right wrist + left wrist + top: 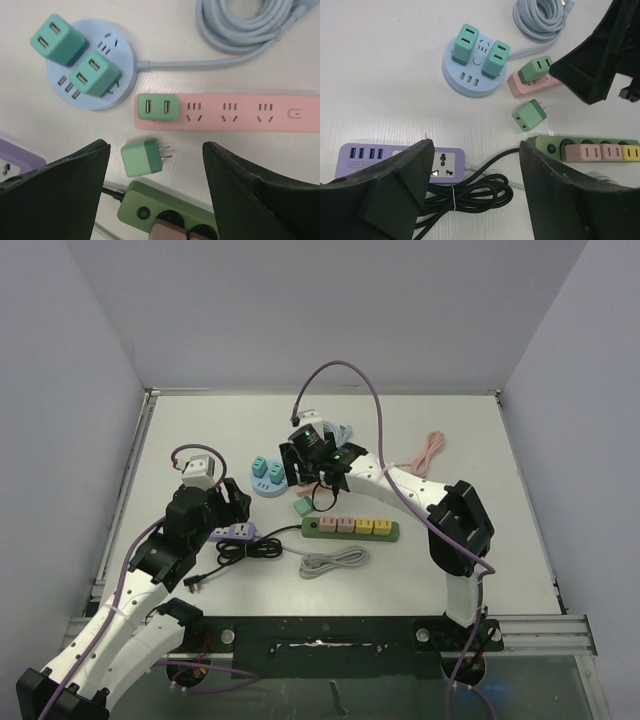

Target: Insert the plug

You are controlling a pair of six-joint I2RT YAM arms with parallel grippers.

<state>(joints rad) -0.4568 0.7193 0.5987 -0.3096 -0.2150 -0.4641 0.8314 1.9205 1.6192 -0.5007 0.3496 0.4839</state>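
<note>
The right gripper lowers back onto the loose green plug next, turning slightly to square the fingers, because the plug's body sits at an angle to them.
A loose green plug lies on its side on the table, prongs pointing right, between the pink power strip and the green power strip. It also shows in the left wrist view and the top view. The pink strip holds one green plug at its left end, and its other sockets are free. My right gripper is open, hovering above the loose plug with a finger on each side. My left gripper is open and empty over the purple power strip and a black cable coil.
A round blue socket hub holds two green plugs. The green strip carries pink and yellow plugs. A grey cable coil lies in front of it, a pale blue coil behind the pink strip, and a pink cable at back right.
</note>
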